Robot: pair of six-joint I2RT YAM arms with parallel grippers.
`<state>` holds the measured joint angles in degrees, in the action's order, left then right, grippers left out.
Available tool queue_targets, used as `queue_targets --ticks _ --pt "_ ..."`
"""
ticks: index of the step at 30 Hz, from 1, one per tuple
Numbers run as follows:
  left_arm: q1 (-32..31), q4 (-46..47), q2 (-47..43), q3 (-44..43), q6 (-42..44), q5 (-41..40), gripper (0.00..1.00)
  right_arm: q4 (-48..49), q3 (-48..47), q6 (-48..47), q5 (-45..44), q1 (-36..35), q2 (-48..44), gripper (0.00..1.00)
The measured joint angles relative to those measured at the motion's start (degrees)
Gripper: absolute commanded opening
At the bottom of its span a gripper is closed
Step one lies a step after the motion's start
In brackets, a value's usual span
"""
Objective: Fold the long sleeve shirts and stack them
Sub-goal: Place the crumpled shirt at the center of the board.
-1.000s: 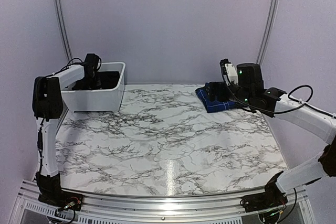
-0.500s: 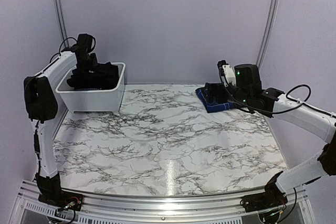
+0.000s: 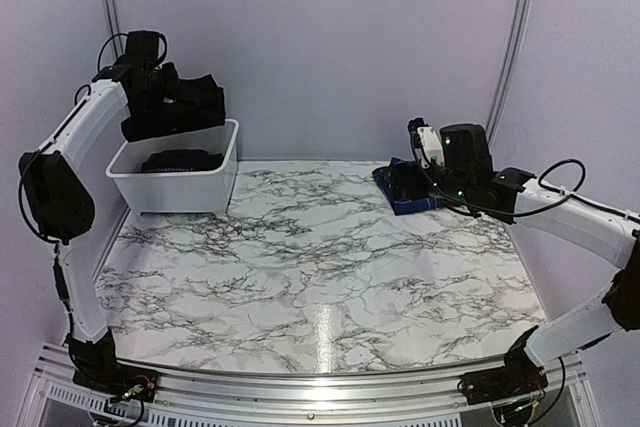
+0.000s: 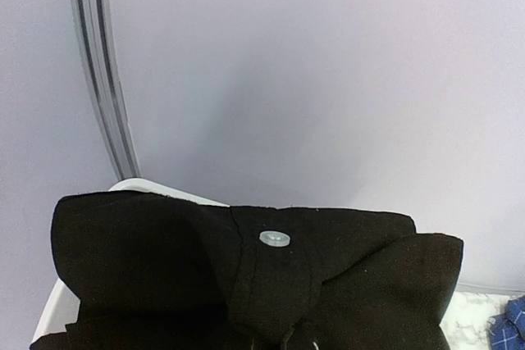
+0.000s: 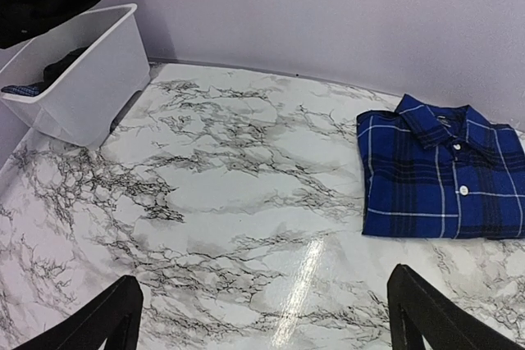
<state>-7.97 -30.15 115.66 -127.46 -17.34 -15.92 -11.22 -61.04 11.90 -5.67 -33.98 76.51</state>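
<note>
My left gripper should next carry the black shirt [image 3: 185, 102] down and to the right in the top view, because the bare middle of the table for its release is below it there.
My left gripper [image 3: 158, 87] is shut on the black shirt [image 3: 185, 102] and holds it bunched in the air above the white bin [image 3: 185, 192]. In the left wrist view the black shirt [image 4: 246, 276] fills the bottom and hides my fingers; a white button shows on its placket. The blue plaid shirt [image 5: 443, 174] lies folded flat on the table at the back right. My right gripper [image 5: 262, 317] is open and empty, hovering above the table just in front of the plaid shirt [image 3: 425, 202].
More dark cloth [image 3: 180, 160] lies inside the bin, with a bit of blue plaid cloth [image 5: 23, 88] beside it. The bin stands at the back left by the wall. The marble table [image 3: 320, 257] stretches between the bin and the plaid shirt.
My left arm has lifted the black shirt up out of the bin and well above its rim. My right gripper has shifted slightly left.
</note>
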Motion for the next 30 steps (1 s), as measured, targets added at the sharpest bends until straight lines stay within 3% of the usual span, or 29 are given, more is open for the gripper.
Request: queue_targets --ticks 5,9,15,20,22,26,28,30 --pt "-1.79 -0.02 -1.66 0.00 -0.11 2.43 0.00 -0.11 -1.20 -0.48 -0.68 -0.02 0.09 0.97" --pt "-7.26 0.31 -4.96 1.64 -0.11 2.40 0.00 -0.24 -2.40 -1.29 -1.68 -0.04 0.09 0.97" --pt "-21.73 1.40 -14.45 12.55 -1.66 -0.09 0.00 -0.61 -2.64 -1.70 -2.54 -0.17 0.09 0.97" --pt "-34.53 2.29 -17.27 22.82 -6.19 -5.16 0.00 -1.42 -2.54 -2.16 -2.78 -0.81 0.02 0.97" --pt "-39.04 2.45 -16.96 27.17 -9.33 -6.03 0.32 -1.49 -1.99 -2.38 -2.89 -1.38 -0.24 0.97" --pt "-44.83 2.60 -13.35 31.04 -13.70 -5.25 0.69 -1.70 0.42 -3.04 -3.02 -2.95 -0.83 0.97" --pt "-45.97 3.08 -11.82 32.11 -15.17 -3.69 0.81 -2.01 1.66 -3.63 -3.39 -4.42 -0.83 0.97" --pt "-46.07 3.23 -11.65 34.25 -16.65 -2.36 0.82 -2.34 2.93 -4.31 -3.93 -6.60 -0.81 0.96"
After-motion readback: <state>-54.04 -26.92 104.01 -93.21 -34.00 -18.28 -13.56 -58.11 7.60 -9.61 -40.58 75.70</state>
